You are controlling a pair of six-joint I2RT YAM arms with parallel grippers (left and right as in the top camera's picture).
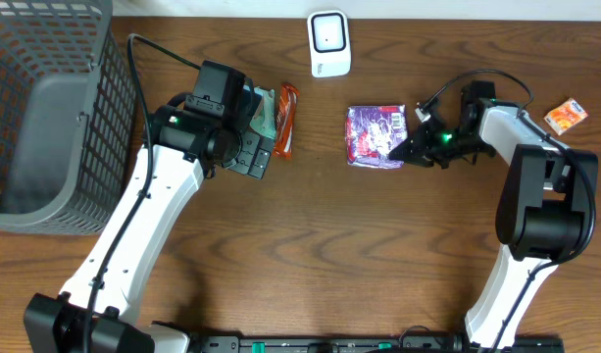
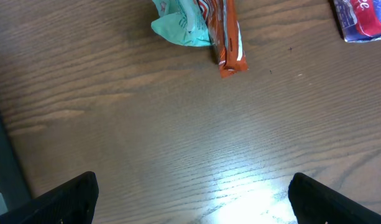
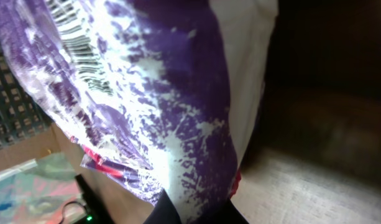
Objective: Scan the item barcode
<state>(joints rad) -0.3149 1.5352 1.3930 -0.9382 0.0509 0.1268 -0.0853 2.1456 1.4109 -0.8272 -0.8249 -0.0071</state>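
Observation:
The packet has its barcode side facing up, so my right gripper needs to lift the packet next, turn it over and let go of it on the tabletop below the scanner.
The item, a purple foil packet (image 1: 376, 135), is held over the middle of the wooden table, in front of the white scanner (image 1: 329, 44) at the back edge. My right gripper (image 1: 406, 149) is shut on the packet's right edge. In the right wrist view the packet (image 3: 178, 112) fills the frame, its edge pinched between my right gripper's (image 3: 196, 211) dark tips, and a barcode (image 3: 78, 37) shows at upper left. My left gripper (image 2: 193, 205) stands open above bare table, nothing between its fingers (image 2: 66, 199). Overhead, the left gripper (image 1: 249, 155) hovers by a teal packet.
A teal packet (image 2: 181, 22) and an orange bar (image 2: 230, 37) lie together just ahead of my left gripper. A grey mesh basket (image 1: 45, 118) fills the far left. A small orange packet (image 1: 567, 115) sits at the far right.

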